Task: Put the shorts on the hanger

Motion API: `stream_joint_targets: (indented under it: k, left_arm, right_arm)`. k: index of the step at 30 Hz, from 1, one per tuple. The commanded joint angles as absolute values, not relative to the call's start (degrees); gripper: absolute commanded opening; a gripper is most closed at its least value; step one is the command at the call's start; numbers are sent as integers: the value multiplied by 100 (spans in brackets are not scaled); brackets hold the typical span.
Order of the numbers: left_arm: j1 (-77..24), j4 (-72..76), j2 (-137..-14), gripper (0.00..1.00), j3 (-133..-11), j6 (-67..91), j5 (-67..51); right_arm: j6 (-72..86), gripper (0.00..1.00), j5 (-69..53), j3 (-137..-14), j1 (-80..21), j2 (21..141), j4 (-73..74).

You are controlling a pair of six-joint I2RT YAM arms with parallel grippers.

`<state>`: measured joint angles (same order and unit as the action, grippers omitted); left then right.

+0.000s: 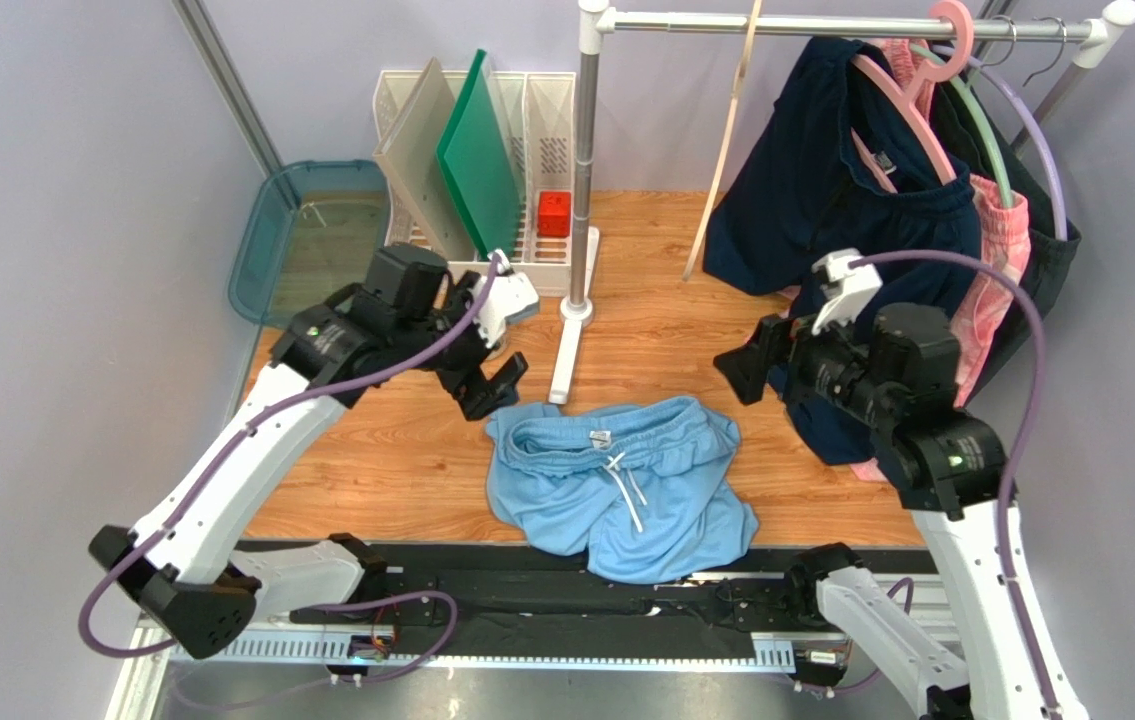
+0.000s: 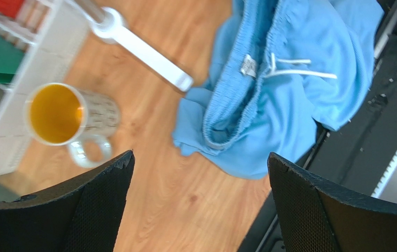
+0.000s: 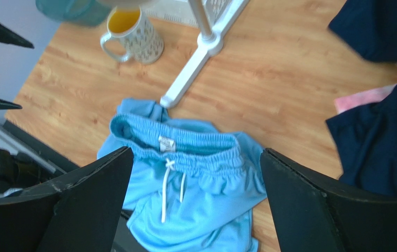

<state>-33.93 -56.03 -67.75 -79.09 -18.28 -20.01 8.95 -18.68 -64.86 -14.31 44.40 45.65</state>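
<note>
The near side of the beige hanger will go between my right gripper's fingers as I raise the gripper outward. The hanger hangs empty from the bar.
The light sky-blue shorts lie crumpled on the wooden table near its front edge, waistband and white drawstring facing up; they also show in the left wrist view and the right wrist view. The pale beige hanger hangs from the rail, swung at a slant. My left gripper is open and empty, above the table just left of the shorts. My right gripper is open and empty, above the table to the right of the shorts.
A white rack pole with its foot stands behind the shorts. A dish rack holds green and beige boards and a red block. An empty mug with a yellow inside stands near it. Navy and pink garments hang at right. A teal bin sits at far left.
</note>
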Motion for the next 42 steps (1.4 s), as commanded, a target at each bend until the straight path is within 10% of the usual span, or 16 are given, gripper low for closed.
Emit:
stream_joint_targets:
  k: [1, 12, 24, 42]
  left_arm:
    - [-3173, -5985, -6487, 99, -8620, -2127, -1574]
    - [-2716, -5871, -5977, 99, -8667, -2101, -984]
    - [-2241, -5827, -5511, 100, -7998, -1907, -1415]
    - [-2215, -5818, -5608, 99, -7972, -2004, -1433]
  right_arm:
    - [950, 98, -1335, -7600, -1415, 4718, 5115]
    - [2389, 99, -765, -10975, -1424, 6914, 5168]
    - [2751, 99, -37, -11786, -2223, 8376, 4772]
    - [1996, 35, 739, -10661, -1811, 7743, 5133]
